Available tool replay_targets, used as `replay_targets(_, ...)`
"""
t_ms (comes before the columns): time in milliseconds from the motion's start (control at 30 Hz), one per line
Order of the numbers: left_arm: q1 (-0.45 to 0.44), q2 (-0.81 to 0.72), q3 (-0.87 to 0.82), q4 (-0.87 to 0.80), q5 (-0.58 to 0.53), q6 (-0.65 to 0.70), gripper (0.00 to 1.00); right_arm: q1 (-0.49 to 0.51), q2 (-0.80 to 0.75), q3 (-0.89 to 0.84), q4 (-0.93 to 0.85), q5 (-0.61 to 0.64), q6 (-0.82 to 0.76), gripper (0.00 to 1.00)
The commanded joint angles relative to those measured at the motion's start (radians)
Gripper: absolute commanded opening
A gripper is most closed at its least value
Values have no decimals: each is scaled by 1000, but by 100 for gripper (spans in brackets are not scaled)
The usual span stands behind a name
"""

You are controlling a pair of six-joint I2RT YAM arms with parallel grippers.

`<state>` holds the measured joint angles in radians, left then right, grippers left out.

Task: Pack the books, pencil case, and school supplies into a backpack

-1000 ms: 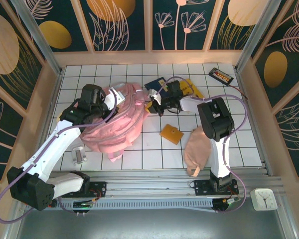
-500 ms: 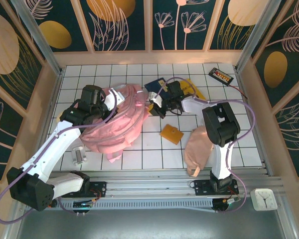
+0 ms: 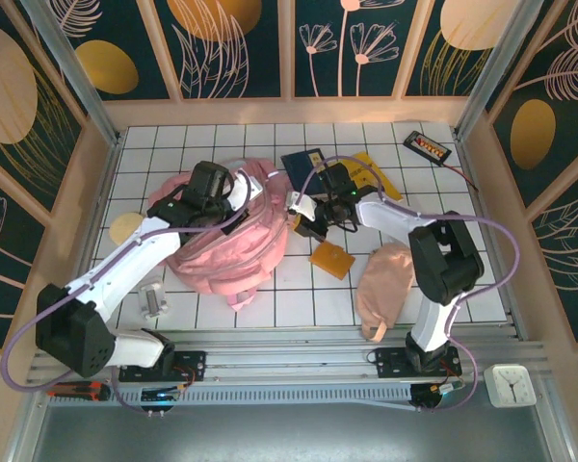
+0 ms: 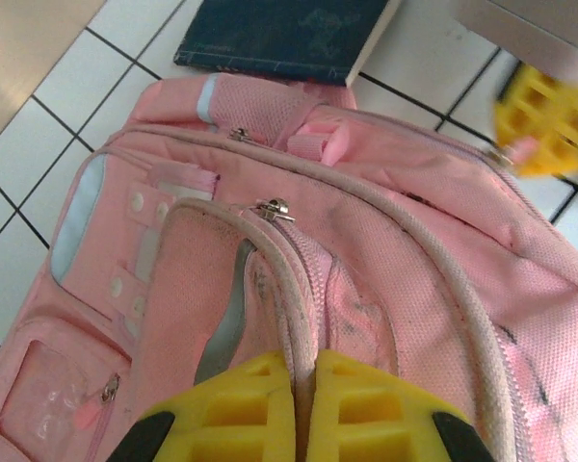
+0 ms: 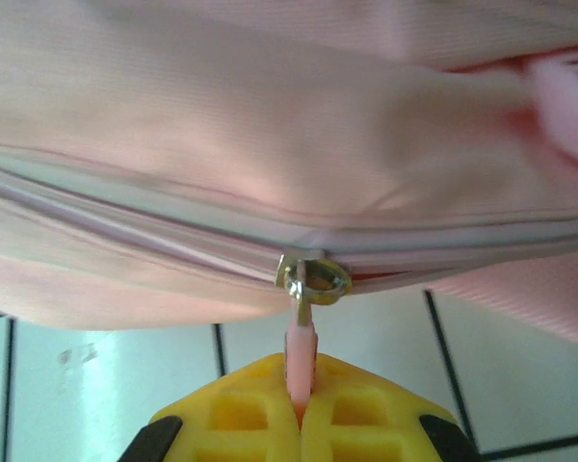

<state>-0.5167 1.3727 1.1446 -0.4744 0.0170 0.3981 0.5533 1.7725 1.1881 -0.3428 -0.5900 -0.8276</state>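
The backpack's pinched piped edge goes outward toward the navy book next in my left gripper, which then releases it there, since the backpack sits bunched.
The pink backpack sits bunched up left of centre. My left gripper is at its top, shut on the piped edge of the backpack beside the zip; in the left wrist view the gripper has the edge pinched between its jaws. My right gripper is at the bag's right side, shut on the pink zipper pull under the metal slider. The navy book and the yellow book lie behind the bag. The orange pad and the peach pencil case lie to its right.
A pale yellow disc lies left of the bag and a small silver object lies near the front left. A black gadget sits at the back right. Wooden walls close in the tiled table.
The left arm has swung right and the backpack has shifted and turned a little, uncovering the yellow disc. The right gripper shifted slightly nearer, still holding the pull.
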Motion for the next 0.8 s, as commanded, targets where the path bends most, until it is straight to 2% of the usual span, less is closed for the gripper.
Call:
replay_targets(0, -13, 44, 82, 109, -88, -93, 0, 45, -114, -59, -81, 43, 38, 0)
replay_targets(167, -45, 161, 199, 81, -92, -189, 0, 109, -226, -137, -69, 126, 152, 0)
replay_targets(367, -95, 324, 377, 8, -141, -302, 0, 205, -289, -159, -54, 333, 331, 0)
replay_targets(500, -117, 498, 604, -121, -188, -419, 0, 296, -294, -147, -71, 516, 464, 0)
replay_targets(633, -124, 677, 870, -261, -184, -523, 0, 396, -278, -125, -83, 678, 585, 0)
replay_targets(767, -131, 756, 1000, -302, -177, -578, 0, 461, -269, -116, -88, 813, 673, 0)
